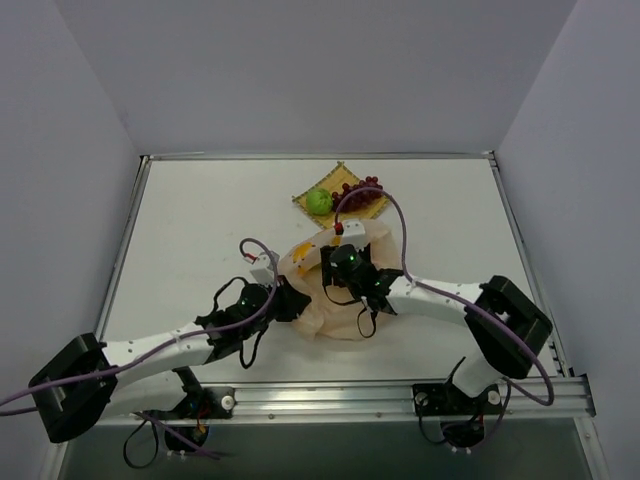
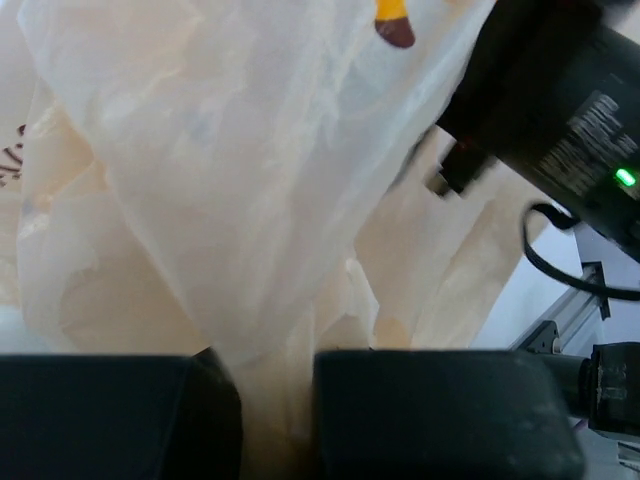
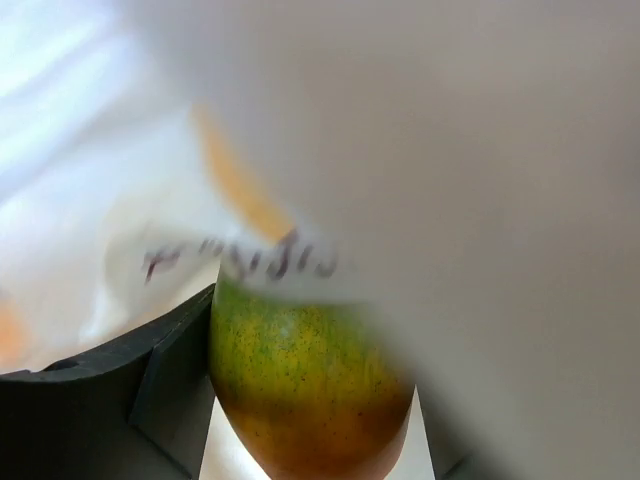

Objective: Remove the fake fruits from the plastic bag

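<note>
The near part of the woven mat is bare, so my right gripper will next rise out of the bag (image 1: 335, 305), carry the mango outward over that part and lower to let it go.
The plastic bag (image 1: 335, 305) lies crumpled in the middle of the table, thin cream film with printed yellow bananas. My left gripper (image 1: 287, 302) holds its left side; in the left wrist view the gripper (image 2: 278, 420) is shut on a bunched fold of the bag (image 2: 250, 200). My right gripper (image 1: 342, 262) reaches into the bag from the right. In the right wrist view a green-orange mango-shaped fruit (image 3: 300, 390) sits between the jaws of this gripper (image 3: 315, 445), pressed against the left finger (image 3: 150, 400); bag film hides the right finger. A round green fruit (image 1: 319, 201) and a dark red grape bunch (image 1: 360, 192) lie outside the bag.
The green fruit and the grapes rest on a small yellow woven mat (image 1: 345, 172) at the back of the table. Purple cables arc over both arms. Grey walls close in the table on three sides.
</note>
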